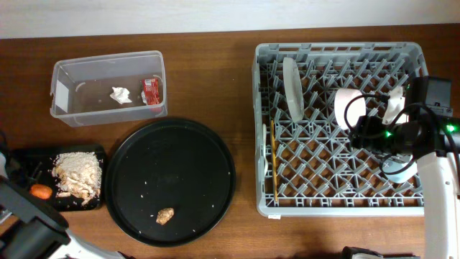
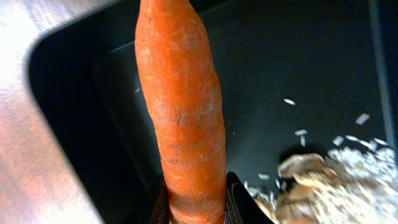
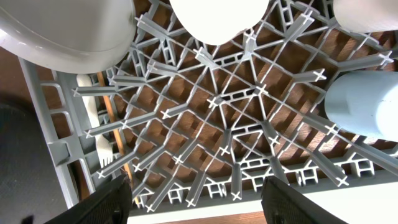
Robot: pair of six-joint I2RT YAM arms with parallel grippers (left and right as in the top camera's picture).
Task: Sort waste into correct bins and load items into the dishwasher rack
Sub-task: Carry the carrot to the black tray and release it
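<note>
The carrot point(image 2: 180, 106) already hangs over the bare bottom of the shallow black tray beside the beige food scraps, so the left gripper should go down a little there and let it go.
The orange carrot point(image 2: 180, 106) fills the left wrist view, and my left gripper point(image 2: 196, 196) is shut on its thick end. It hangs over the left end of the shallow black tray point(image 1: 21, 157), beside the beige food scraps point(image 1: 77, 175). The clear tub point(image 1: 108, 86) holds a crumpled tissue point(image 1: 120, 94) and a red wrapper point(image 1: 151, 90). A brown lump point(image 1: 165, 215) lies on the round black tray point(image 1: 170, 181). My right gripper point(image 3: 199, 202) hangs open and empty above the grey rack point(image 1: 338, 205), which holds a plate point(image 1: 291, 88), bowl point(image 1: 347, 108), small white cup point(image 1: 394, 101), blue cup point(image 3: 364, 102), chopstick point(image 1: 273, 162) and fork point(image 3: 93, 134).
The right arm point(image 1: 410, 133) reaches in over the rack's right side and hides part of the blue cup from above. Rice grains are scattered on the round tray. The brown wooden table point(image 1: 215, 43) shows between tub, trays and rack.
</note>
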